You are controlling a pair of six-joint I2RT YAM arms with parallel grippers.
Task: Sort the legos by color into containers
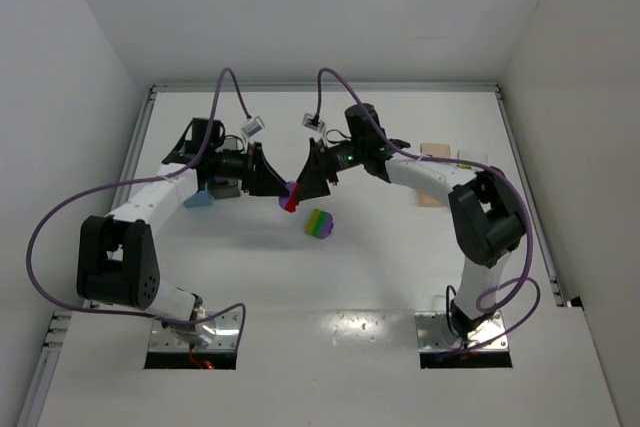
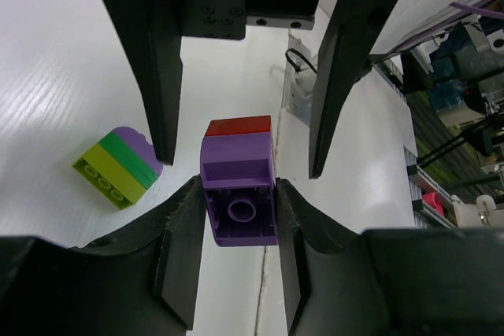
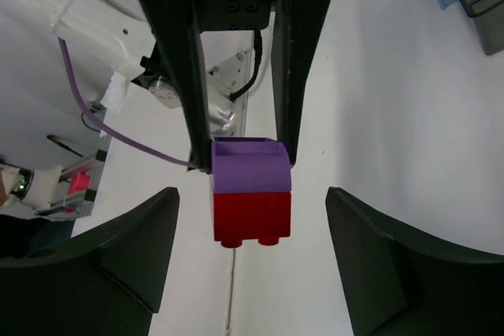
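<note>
Next, my left gripper moves to the left in the top view over the dark grey container to release. That is because my right gripper's fingers are on both sides of the red lego (image 2: 238, 126).
My left gripper (image 2: 239, 218) is shut on a purple lego (image 2: 240, 194) held above the table, with a red lego (image 2: 238, 126) stuck to its far end. Facing it, my right gripper (image 3: 252, 249) stands open, one finger on each side of the red lego (image 3: 252, 214) with a gap on both sides. From above, the two grippers meet at the purple-and-red pair (image 1: 290, 195) in mid-table. A striped cluster of legos (image 1: 319, 223) in purple, green and yellow lies on the table just to the front right.
A light blue container (image 1: 200, 197) and a dark grey container (image 1: 225, 187) sit under my left arm. A peach container (image 1: 433, 152) is partly hidden behind my right arm. White walls close in the table on three sides.
</note>
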